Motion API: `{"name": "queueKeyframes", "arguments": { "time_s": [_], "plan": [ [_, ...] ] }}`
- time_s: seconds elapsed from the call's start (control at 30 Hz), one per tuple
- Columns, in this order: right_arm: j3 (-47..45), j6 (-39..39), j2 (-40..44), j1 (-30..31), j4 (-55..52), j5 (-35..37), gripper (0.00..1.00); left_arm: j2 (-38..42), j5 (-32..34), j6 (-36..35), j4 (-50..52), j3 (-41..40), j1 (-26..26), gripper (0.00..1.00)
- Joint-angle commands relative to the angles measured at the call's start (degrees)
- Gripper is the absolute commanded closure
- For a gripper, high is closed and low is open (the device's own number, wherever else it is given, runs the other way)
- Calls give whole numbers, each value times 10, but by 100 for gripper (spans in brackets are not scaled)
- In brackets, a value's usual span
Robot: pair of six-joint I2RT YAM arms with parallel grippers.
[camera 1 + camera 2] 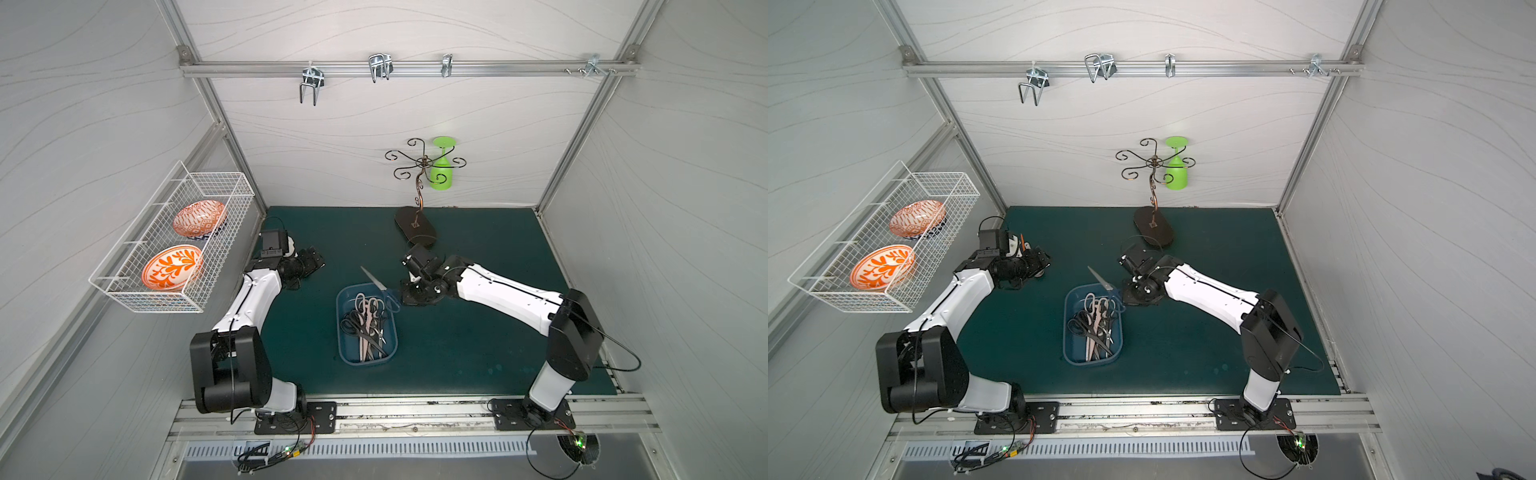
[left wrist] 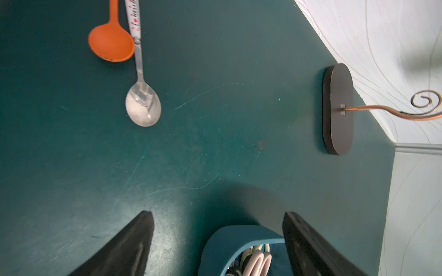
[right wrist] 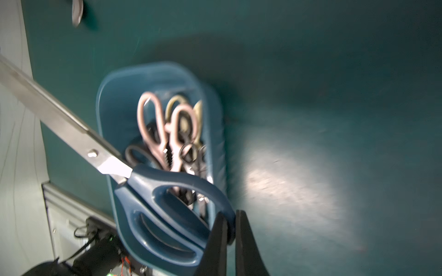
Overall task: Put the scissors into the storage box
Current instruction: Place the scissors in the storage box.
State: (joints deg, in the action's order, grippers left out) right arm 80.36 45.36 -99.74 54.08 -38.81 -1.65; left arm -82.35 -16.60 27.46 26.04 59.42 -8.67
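Observation:
The blade of the blue-handled scissors sticks out past the storage box's far rim. I need to move my right gripper back and down over the scissors (image 1: 368, 324) in the storage box, then release their loop.
My right gripper (image 3: 230, 215) is shut on the outer handle loop of the blue-handled scissors (image 3: 148, 188). It holds them tilted over the far end of the dark blue storage box (image 3: 112, 90), and their steel blade (image 1: 374, 279) points up and away past the rim. In both top views the storage box (image 1: 340, 328) (image 1: 1065, 328) holds several scissors (image 1: 368, 324), among them a pink-handled pair (image 3: 153, 124) and black-handled ones. My left gripper (image 2: 218, 215) is open and empty, off to the left of the box near the mat's back left (image 1: 313, 257).
An orange spoon (image 2: 111, 43) and a metal spoon (image 2: 143, 105) lie on the green mat beyond the left gripper. A scrolled metal stand (image 1: 415, 226) with a hanging green glass (image 1: 441, 166) stands at the back. A white wire basket (image 1: 174, 241) with bowls hangs on the left wall.

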Motion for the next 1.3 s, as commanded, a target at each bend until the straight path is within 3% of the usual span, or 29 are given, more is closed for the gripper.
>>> {"name": "queueKeyframes", "arguments": {
  "time_s": [0.0, 0.1, 0.3, 0.8, 1.27],
  "plan": [
    [1, 55, -8, 22, 11, -38, 100, 12, 9, 13, -10, 3, -10, 11],
    [17, 69, -25, 29, -15, -39, 100, 11, 5, 15, -12, 3, -12, 11],
    [24, 22, -46, 23, -50, -68, 100, 14, 5, 15, -13, 2, -12, 11],
    [60, 2, -102, 27, -56, -148, 100, 2, -11, 24, -21, -1, -12, 11],
    [79, 3, -142, 27, -70, -142, 98, 3, -19, 27, -23, -1, -12, 11]
  ]
}}
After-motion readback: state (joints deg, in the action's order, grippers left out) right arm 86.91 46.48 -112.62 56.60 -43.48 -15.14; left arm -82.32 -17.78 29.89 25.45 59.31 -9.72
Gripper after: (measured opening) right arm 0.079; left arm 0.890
